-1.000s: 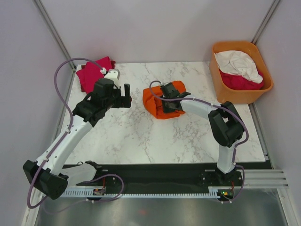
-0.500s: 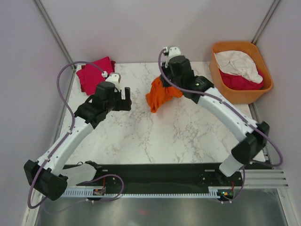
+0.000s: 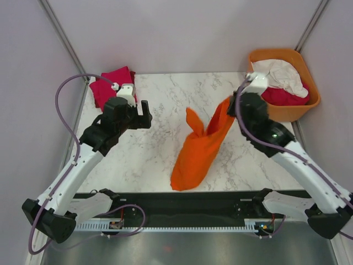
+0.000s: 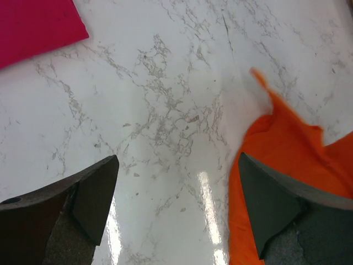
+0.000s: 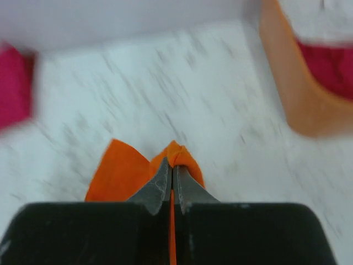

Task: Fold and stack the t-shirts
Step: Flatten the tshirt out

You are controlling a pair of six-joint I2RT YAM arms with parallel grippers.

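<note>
The orange t-shirt's loose pointed corner lies below my left gripper and to its right in the top view, so my left gripper needs to move down across onto that corner next.
The bright orange t-shirt (image 3: 197,153) hangs stretched from my right gripper (image 3: 230,106) down toward the table's near edge. The right gripper (image 5: 172,170) is shut on a bunched fold of the orange t-shirt (image 5: 118,174) and holds it in the air. My left gripper (image 3: 144,115) is open and empty over the marble, left of the orange shirt (image 4: 287,165). In the left wrist view that gripper (image 4: 177,190) frames bare marble. A folded magenta-pink t-shirt (image 3: 109,85) lies at the table's far left corner and also shows in the left wrist view (image 4: 33,25). White (image 3: 278,72) and crimson (image 3: 287,95) t-shirts lie in the tub.
The rigid orange plastic tub (image 3: 255,88) stands at the far right, beyond the table's corner, close behind my right gripper. It also shows in the right wrist view (image 5: 287,94). Grey walls close the back and sides. A black rail runs along the near edge.
My right gripper has swung from the table's middle to the right, toward the tub, lifting the orange t-shirt so it now hangs long. My left arm barely moved.
</note>
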